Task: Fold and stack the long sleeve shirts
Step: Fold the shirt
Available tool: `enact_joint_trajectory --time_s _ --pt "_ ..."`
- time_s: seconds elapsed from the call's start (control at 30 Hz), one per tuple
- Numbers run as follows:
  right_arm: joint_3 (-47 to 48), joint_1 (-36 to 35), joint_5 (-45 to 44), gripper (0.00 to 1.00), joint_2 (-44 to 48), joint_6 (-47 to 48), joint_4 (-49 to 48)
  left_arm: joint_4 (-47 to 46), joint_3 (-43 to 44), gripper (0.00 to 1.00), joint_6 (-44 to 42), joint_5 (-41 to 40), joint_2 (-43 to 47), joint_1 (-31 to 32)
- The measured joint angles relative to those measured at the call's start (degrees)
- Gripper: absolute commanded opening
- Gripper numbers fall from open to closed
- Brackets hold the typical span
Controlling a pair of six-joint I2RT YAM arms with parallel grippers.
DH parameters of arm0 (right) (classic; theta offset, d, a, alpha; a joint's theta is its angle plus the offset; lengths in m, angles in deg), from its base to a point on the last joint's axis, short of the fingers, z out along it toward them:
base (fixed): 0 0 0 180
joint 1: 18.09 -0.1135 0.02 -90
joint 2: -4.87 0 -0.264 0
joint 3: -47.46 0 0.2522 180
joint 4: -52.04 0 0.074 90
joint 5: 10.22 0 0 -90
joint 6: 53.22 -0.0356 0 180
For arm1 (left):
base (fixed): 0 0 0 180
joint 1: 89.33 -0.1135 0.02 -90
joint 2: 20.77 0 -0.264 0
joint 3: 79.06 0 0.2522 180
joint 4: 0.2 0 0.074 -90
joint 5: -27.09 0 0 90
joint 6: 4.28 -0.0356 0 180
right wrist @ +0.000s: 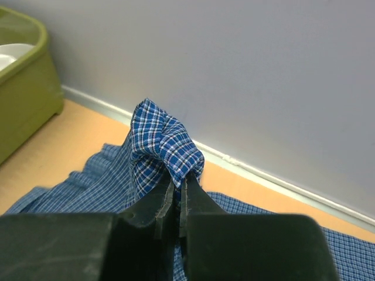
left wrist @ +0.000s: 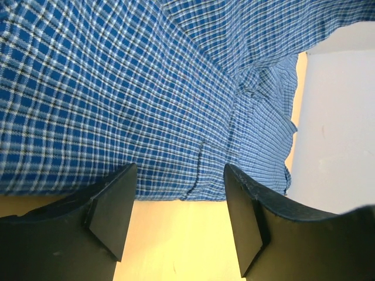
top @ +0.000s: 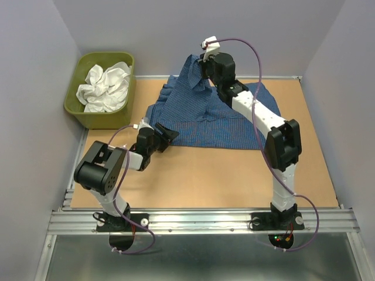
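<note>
I need to move the cloth in my right gripper back from the wall next and down to the shirt's near hem [top: 206,144].
A dark blue checked shirt [top: 199,117] lies spread on the wooden table [top: 205,175] near the back wall. My right gripper [right wrist: 182,178] is shut on a bunch of its cloth [right wrist: 164,137] and holds it lifted above the table near the wall, also seen from above [top: 202,63]. My left gripper [left wrist: 179,175] stands open just over the shirt's near hem [left wrist: 176,196], its fingertips [left wrist: 114,211] apart above the cloth's edge, nothing between them. In the top view it sits at the shirt's left front corner [top: 164,133]. A crumpled white garment [top: 105,86] lies in the tub.
An olive-green plastic tub [top: 88,114] stands at the back left corner, against the walls. Grey walls close in the table on three sides. A metal rail [top: 205,219] with both arm bases runs along the near edge.
</note>
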Motion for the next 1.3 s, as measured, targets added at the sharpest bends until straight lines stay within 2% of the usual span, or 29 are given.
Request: enact_joint_trajectory --time_s 0.33,0.57,0.8,1.03,1.13,1.3 --pt "-12.96 0.0 13.9 0.01 17.62 1.38 5.64 19.96 5.44 0.73 -2.05 -3.78 13.9 -3.76" --pt "-26.67 -0.02 21.92 0.01 28.02 4.98 15.37 30.58 8.33 0.73 -6.54 -4.7 19.1 -6.03" --pt "-37.11 0.0 21.42 0.0 31.34 9.57 27.28 38.25 9.6 0.73 -12.52 -4.74 26.23 -7.93" --pt "-37.83 -0.07 22.27 0.0 32.33 11.28 33.31 41.86 9.86 0.73 -17.4 -4.57 29.18 -9.51" --pt "-37.81 -0.2 18.88 0.01 31.78 12.74 35.21 43.19 9.81 0.73 -19.41 -4.44 30.34 -10.08" --pt "-35.63 -0.39 6.97 0.01 29.14 17.46 36.92 45.0 9.81 0.73 -24.11 -4.37 32.72 -11.28"
